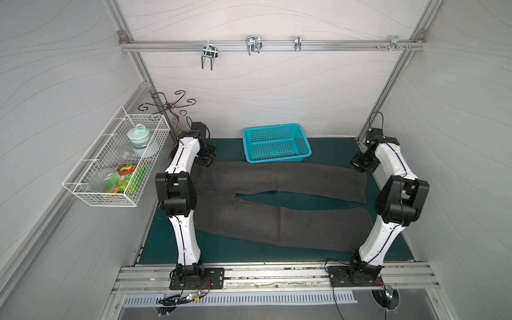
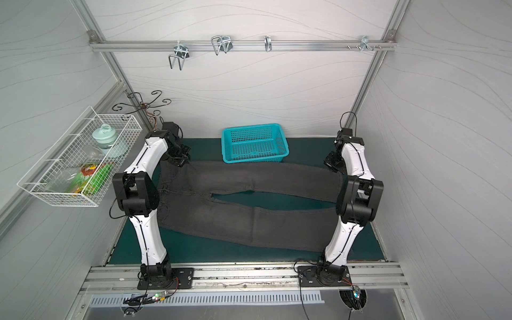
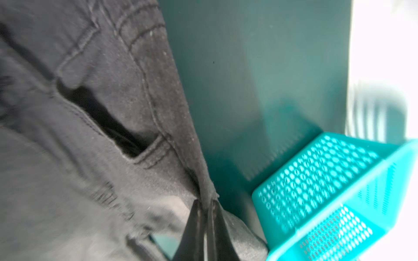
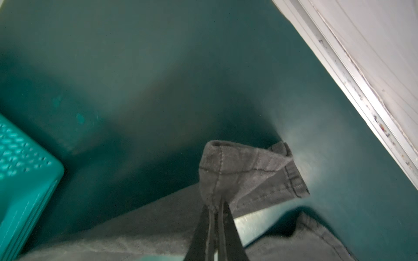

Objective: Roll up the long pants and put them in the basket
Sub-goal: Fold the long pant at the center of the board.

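Note:
The pants' far edge comes back toward my base in my left gripper next. It is released over the pants' near edge by the waist (image 1: pixel 203 227), since the near half of the pants lies flat.
The long pants (image 1: pixel 277 221) (image 2: pixel 249 221) lie flat across the green mat (image 1: pixel 249 252), waist to the left and both legs stretched to the right. My left gripper (image 1: pixel 206 162) (image 3: pixel 207 202) is shut on the far edge of the pants (image 3: pixel 113 113) near the waistband and pocket. My right gripper (image 1: pixel 361 169) (image 4: pixel 217 204) is shut on the hem of the far leg, and that hem corner (image 4: pixel 237 167) stands lifted and folded over. In both top views the fingertips are hidden under the wrists.
An empty teal basket (image 1: pixel 277 158) (image 2: pixel 255 158) (image 3: pixel 316 180) (image 4: pixel 22 169) stands just behind the far leg, between the two grippers. A white wire basket (image 1: pixel 99 199) with snacks and a jar hangs on the left wall. Metal hooks (image 1: pixel 253 44) hang from the back rail.

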Available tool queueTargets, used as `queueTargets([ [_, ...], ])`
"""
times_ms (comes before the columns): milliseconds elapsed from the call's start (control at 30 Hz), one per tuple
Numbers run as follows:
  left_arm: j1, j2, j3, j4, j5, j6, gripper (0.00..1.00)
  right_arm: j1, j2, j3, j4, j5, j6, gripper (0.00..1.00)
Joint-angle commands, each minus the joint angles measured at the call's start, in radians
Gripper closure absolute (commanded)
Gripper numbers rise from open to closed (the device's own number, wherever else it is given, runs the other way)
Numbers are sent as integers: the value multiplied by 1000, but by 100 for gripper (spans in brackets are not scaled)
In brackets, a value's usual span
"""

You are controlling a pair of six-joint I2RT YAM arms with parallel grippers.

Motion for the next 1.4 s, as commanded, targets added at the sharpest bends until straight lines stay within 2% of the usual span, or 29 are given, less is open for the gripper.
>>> queueTargets([
  [0, 8, -88, -50, 30, 9, 58, 100, -4, -123, -90, 9, -20, -28, 100],
  [267, 8, -296, -314, 52, 32, 117, 100, -10, -338, -264, -25, -12, -53, 100],
  [467, 23, -493, -508, 47, 2, 132, 100, -26, -456, -354, -56, -14, -68, 100],
  [767, 48, -693, -627, -45, -54, 181, 100, -93, -573, -461, -109, -55, -110, 100],
  [1067, 51, -819, -804, -75, -58, 152, 100, -122, -700, -551, -162, -61, -123, 100],
  [1367, 80, -909, -817, -157, -105, 171, 100, -181, -792, -584, -203, -79, -146, 100],
])
